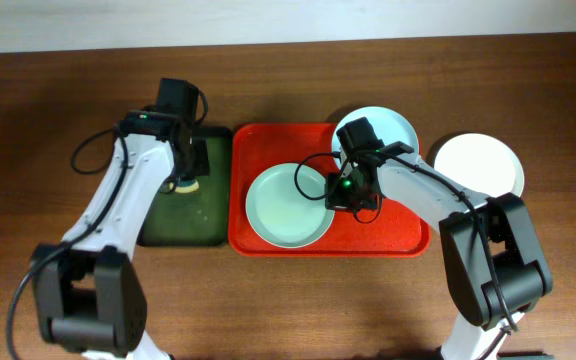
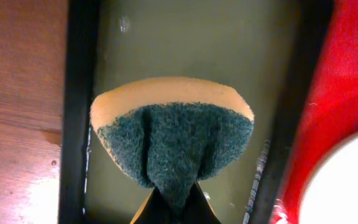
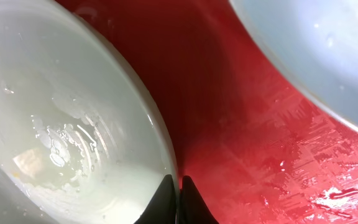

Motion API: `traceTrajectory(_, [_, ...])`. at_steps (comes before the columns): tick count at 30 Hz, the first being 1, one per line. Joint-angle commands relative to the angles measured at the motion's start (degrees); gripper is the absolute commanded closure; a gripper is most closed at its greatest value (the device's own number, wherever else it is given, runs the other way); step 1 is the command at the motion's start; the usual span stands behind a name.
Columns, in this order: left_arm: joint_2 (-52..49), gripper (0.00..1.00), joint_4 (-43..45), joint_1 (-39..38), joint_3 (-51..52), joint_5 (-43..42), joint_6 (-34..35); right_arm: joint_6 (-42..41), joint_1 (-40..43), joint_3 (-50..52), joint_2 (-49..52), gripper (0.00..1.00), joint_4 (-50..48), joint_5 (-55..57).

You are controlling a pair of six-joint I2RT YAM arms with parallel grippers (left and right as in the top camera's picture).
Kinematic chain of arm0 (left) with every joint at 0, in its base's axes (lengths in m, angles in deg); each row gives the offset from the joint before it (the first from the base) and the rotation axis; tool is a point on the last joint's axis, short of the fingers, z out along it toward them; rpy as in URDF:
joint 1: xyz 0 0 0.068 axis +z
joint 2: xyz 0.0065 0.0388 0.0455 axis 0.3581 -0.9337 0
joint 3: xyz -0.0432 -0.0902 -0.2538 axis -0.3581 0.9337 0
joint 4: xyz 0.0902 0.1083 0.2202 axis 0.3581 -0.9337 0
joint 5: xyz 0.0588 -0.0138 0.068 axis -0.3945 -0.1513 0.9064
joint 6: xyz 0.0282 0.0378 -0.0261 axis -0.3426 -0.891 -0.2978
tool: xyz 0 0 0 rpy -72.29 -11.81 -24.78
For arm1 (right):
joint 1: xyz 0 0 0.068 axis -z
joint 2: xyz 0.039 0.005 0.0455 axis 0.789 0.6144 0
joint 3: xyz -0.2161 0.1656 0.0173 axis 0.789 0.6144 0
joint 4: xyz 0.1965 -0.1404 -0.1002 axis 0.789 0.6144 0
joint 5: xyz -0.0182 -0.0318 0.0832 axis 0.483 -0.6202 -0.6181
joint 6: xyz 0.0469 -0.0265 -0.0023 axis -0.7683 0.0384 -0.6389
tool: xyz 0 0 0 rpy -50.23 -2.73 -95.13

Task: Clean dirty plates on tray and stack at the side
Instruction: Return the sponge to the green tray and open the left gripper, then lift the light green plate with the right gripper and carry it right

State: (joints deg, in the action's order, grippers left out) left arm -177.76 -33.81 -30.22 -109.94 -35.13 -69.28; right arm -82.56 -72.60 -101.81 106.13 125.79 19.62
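Note:
The dark green tray point(image 1: 173, 225) is empty and under the sponge, so my left gripper will next lower the sponge toward the tray's bottom and release it there.
A mint plate point(image 1: 286, 208) point(image 3: 61, 124) lies on the left half of the red tray point(image 1: 398, 235) point(image 3: 241, 124), its inside wet with a faint yellow trace. My right gripper point(image 1: 340, 195) point(image 3: 178, 186) is shut on this plate's right rim. A pale blue plate point(image 1: 393, 125) point(image 3: 316, 50) rests at the tray's far right corner, partly under the right arm. A white plate point(image 1: 478, 165) sits on the table right of the tray. My left gripper point(image 1: 183, 180) point(image 2: 174, 208) is shut on a green-and-yellow sponge point(image 2: 173, 137) above the dark green tray point(image 1: 173, 225) point(image 2: 197, 50).
The dark green tray lies directly against the red tray's left side point(image 2: 340, 93). Brown wooden table point(image 1: 318, 300) surrounds both trays. The mint plate's edge point(image 2: 347, 180) shows at the lower right of the left wrist view.

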Motion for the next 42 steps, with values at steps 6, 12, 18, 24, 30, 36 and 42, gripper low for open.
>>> traceTrajectory(6, [-13.66,0.97,9.84,0.04,2.51,-2.97,-4.24,-2.19,-0.48,0.74,0.52,0.96,0.92,-0.09])
traceTrajectory(12, [-13.7,0.29,9.81,0.04,2.51,-3.32,-4.22,-2.16,-0.48,0.74,0.52,0.73,1.29,-0.02])
traceTrajectory(18, [-12.46,0.27,8.22,0.07,-0.09,-4.87,-3.56,-2.19,-0.48,0.74,0.52,0.71,3.39,-0.09])
traceTrajectory(24, [-3.37,0.0,8.13,2.36,-4.15,-4.59,-3.61,-2.16,-0.48,0.74,0.52,0.96,5.51,-0.07])
traceTrajectory(30, [-2.54,0.01,8.28,3.13,-4.13,-4.26,-3.58,-2.16,-0.31,-1.62,-0.09,0.96,7.06,-2.36])
traceTrajectory(36, [-0.96,0.0,8.28,5.77,-8.85,-4.31,-3.56,-1.81,-0.33,-14.69,-1.64,0.96,22.36,-2.8])
traceTrajectory(42, [2.49,0.01,6.12,15.43,-14.1,-2.73,-4.24,-5.44,-2.23,-27.34,-1.64,0.96,27.8,-2.82])
